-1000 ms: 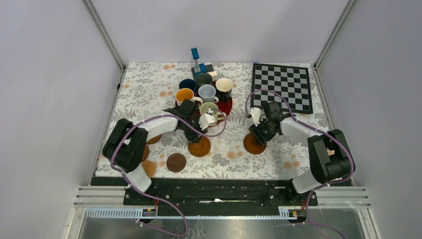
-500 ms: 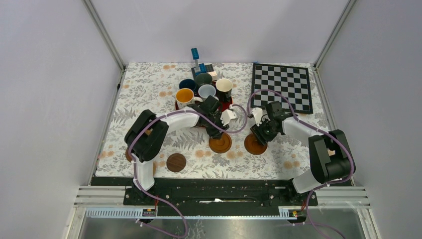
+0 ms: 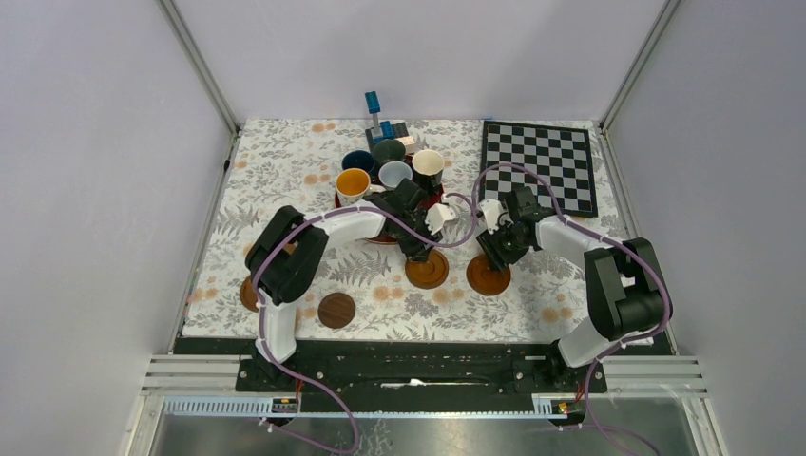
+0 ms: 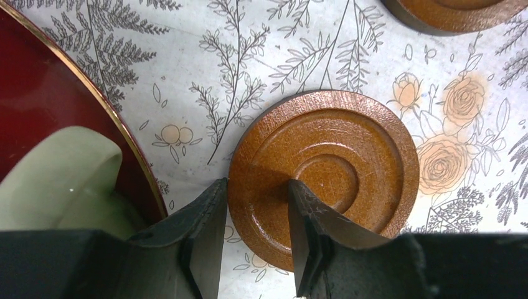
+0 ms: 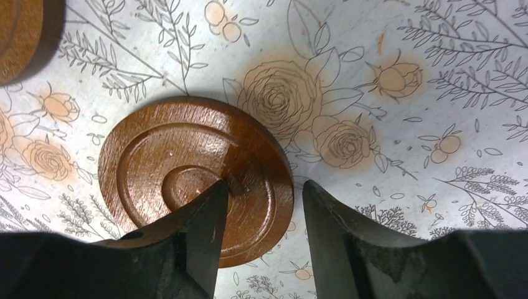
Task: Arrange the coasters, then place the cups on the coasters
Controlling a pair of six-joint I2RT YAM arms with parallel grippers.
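Note:
I need to move my left gripper to the right in the top view first and then open it, to get the orange-brown coaster beside the darker brown coaster.
My left gripper (image 3: pixel 416 251) (image 4: pixel 256 187) is shut on the rim of an orange-brown coaster (image 3: pixel 427 269) (image 4: pixel 348 156); one finger is outside the edge and the other on its top. Just right lies a darker brown coaster (image 3: pixel 488 275) (image 5: pixel 162 162). My right gripper (image 3: pixel 496 251) (image 5: pixel 264 187) is shut on its rim, the outer finger just outside the edge. Several cups (image 3: pixel 394 173) stand on the red tray (image 3: pixel 430 197) behind. A pale green cup (image 4: pixel 56 180) shows on the tray (image 4: pixel 37 106) in the left wrist view.
A dark coaster (image 3: pixel 335 310) lies near the front edge, and another coaster (image 3: pixel 249 293) peeks out beside the left arm. A chessboard (image 3: pixel 539 166) lies at the back right. A blue-handled tool (image 3: pixel 374 106) stands behind the tray. Frame posts bound the table.
My left gripper has slid its coaster to the right, from the table's middle left to just beside the right gripper's coaster. The right gripper and its coaster have stayed put.

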